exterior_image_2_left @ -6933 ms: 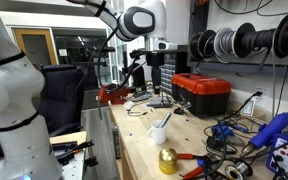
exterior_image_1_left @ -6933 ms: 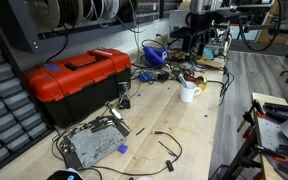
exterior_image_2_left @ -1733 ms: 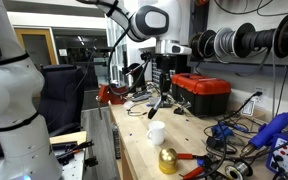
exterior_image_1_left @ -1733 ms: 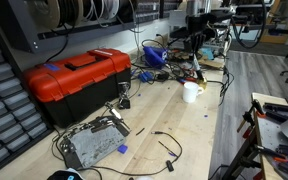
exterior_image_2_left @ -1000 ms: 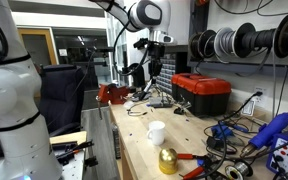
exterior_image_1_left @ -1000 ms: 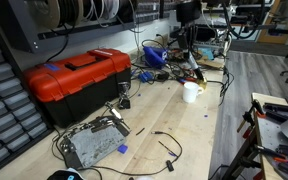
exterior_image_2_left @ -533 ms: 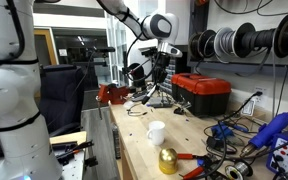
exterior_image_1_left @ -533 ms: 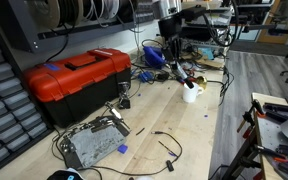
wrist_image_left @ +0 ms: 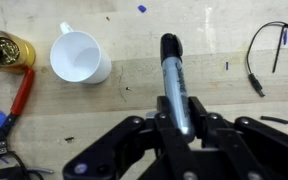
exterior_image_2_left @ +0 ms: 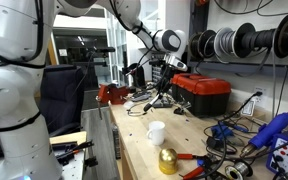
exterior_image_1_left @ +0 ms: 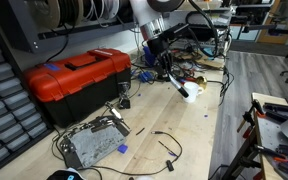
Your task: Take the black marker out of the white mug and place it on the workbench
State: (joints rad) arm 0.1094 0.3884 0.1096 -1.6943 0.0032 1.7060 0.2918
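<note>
The black marker hangs in the air over the bare workbench patch beside the white mug. It goes down there next, and my gripper releases it.
My gripper (wrist_image_left: 182, 118) is shut on the black marker (wrist_image_left: 173, 72), which sticks out forward between the fingers. In the wrist view the marker hangs above bare workbench (wrist_image_left: 234, 105), to the right of the white mug (wrist_image_left: 81, 57), whose inside shows white with nothing in it. In both exterior views the gripper (exterior_image_1_left: 165, 63) (exterior_image_2_left: 165, 76) is up in the air with the marker (exterior_image_1_left: 176, 81) slanting down from it. The mug (exterior_image_1_left: 191, 92) (exterior_image_2_left: 156, 132) stands upright on the workbench (exterior_image_1_left: 189, 140) (exterior_image_2_left: 134, 150), apart from the gripper.
A red toolbox (exterior_image_1_left: 74, 80) (exterior_image_2_left: 202, 93) stands on the bench. A gold round object (wrist_image_left: 6, 50) (exterior_image_2_left: 167, 160) and red-handled pliers (wrist_image_left: 14, 100) lie beside the mug. Black cables (wrist_image_left: 259, 60) (exterior_image_1_left: 164, 145), a metal box (exterior_image_1_left: 92, 142) and small blue bits (exterior_image_1_left: 124, 148) are scattered about.
The arm has swung away from above the mug and come lower, carrying the marker along the bench toward the toolbox. The mug has not moved.
</note>
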